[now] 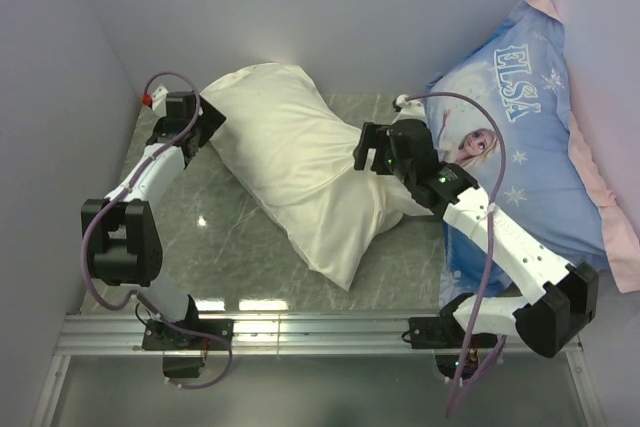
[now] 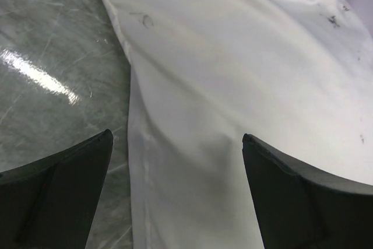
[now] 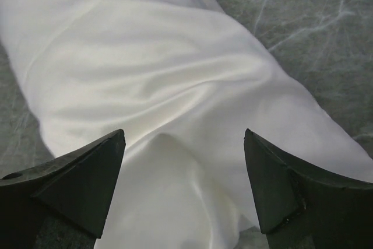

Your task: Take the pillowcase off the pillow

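Observation:
My right gripper should next move across the pillowcase (image 1: 290,167) toward my left gripper and down onto the cloth by the pillowcase's near long edge, because my right gripper is over the opposite side of the pillowcase.
The cream pillowcase (image 1: 290,167) lies diagonally on the marble table (image 1: 230,247), plump and wrinkled. The pillow is inside it and hidden by the fabric. My left gripper (image 1: 207,119) is at its far-left end, open. In the left wrist view, the left gripper (image 2: 178,135) has its fingers either side of the pillowcase's (image 2: 233,86) seamed edge. My right gripper (image 1: 362,152) is at the pillowcase's right side, open. In the right wrist view, the right gripper (image 3: 184,132) straddles a raised fold of the pillowcase (image 3: 163,86) with its fingers clear of the fabric.
A large blue Elsa-printed pillow (image 1: 520,127) with a pink edge leans at the back right, partly under my right arm. Walls close in the table on the left, back and right. A metal rail (image 1: 320,327) runs along the near edge.

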### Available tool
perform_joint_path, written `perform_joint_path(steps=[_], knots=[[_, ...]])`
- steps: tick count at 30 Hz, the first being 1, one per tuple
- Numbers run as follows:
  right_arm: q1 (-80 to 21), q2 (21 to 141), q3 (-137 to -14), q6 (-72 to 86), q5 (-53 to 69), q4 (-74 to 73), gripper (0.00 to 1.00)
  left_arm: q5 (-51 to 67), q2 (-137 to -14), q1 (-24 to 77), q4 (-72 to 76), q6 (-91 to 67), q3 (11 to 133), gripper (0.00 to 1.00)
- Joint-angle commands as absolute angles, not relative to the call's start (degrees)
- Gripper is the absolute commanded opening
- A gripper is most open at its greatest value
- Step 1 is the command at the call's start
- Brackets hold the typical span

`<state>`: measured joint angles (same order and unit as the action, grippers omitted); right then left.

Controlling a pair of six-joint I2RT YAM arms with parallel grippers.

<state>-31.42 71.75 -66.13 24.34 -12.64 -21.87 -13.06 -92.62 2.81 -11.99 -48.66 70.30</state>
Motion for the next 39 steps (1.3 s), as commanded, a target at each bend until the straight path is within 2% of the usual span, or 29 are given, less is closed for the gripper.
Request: perform_joint_path(steps=[1, 6, 13, 17, 20, 21, 22, 23, 24, 25, 31, 33, 35, 36, 39], knots=[[-37.8, 71.5, -67.3, 22.2, -15.4, -20.7, 0.90, -9.4, -92.9, 1.3, -6.7, -47.1, 74.1, 0.99], [-46.2, 82.2, -81.1, 19.1, -18.7, -22.5, 0.91, -8.8, -94.2, 0.9, -10.3, -46.4, 78.2, 0.99], [-51.9, 109.4, -105.3, 16.2, -23.3, -27.7, 0.91, -10.1, -91.7, 0.2, -14.2, -47.6, 78.3, 0.99], [-53.5, 120.1, -111.9, 16.0, -24.1, -30.2, 0.92, -10.1, -90.9, 0.2, -14.5, -47.2, 77.0, 0.99], [-53.4, 123.9, -109.4, 17.0, -23.4, -28.8, 0.90, -10.2, -90.6, 0.2, -14.7, -46.5, 76.6, 0.99], [-53.4, 123.1, -107.2, 17.2, -22.5, -27.3, 0.87, -10.5, -90.4, 0.2, -14.7, -46.4, 76.6, 0.99], [-53.3, 122.3, -103.1, 17.4, -22.2, -25.0, 0.78, -10.5, -90.5, 0.2, -14.6, -46.1, 76.8, 0.99], [-53.3, 121.5, -101.2, 17.7, -22.0, -24.2, 0.63, -10.4, -90.6, 0.2, -14.6, -46.1, 77.0, 0.99], [-53.3, 120.3, -99.2, 17.8, -22.2, -23.5, 0.36, -10.2, -90.8, 0.2, -14.7, -46.1, 77.3, 0.99], [-53.3, 117.1, -94.5, 17.9, -22.1, -21.1, 0.00, -9.9, -91.1, 0.2, -15.1, -45.9, 78.1, 0.99], [-53.7, 94.2, -67.0, 15.3, -12.8, -4.6, 0.00, -11.6, -91.4, -2.0, -16.8, -45.9, 80.4, 0.99], [-53.9, 88.5, -62.2, 15.1, -9.3, -1.1, 0.00, -11.5, -91.6, -4.1, -17.9, -46.5, 81.1, 0.99], [-54.6, 85.6, -56.6, 15.8, -8.5, -0.2, 0.00, -9.5, -92.5, -6.4, -18.8, -46.5, 83.2, 0.95], [-54.8, 83.3, -54.9, 16.3, -8.5, 1.7, 0.00, -8.8, -94.2, -7.0, -20.9, -46.1, 84.4, 0.89], [-54.7, 78.9, -49.7, 17.4, -9.8, 2.6, 0.00, -4.5, -96.3, -7.6, -24.0, -44.1, 86.7, 0.85]])
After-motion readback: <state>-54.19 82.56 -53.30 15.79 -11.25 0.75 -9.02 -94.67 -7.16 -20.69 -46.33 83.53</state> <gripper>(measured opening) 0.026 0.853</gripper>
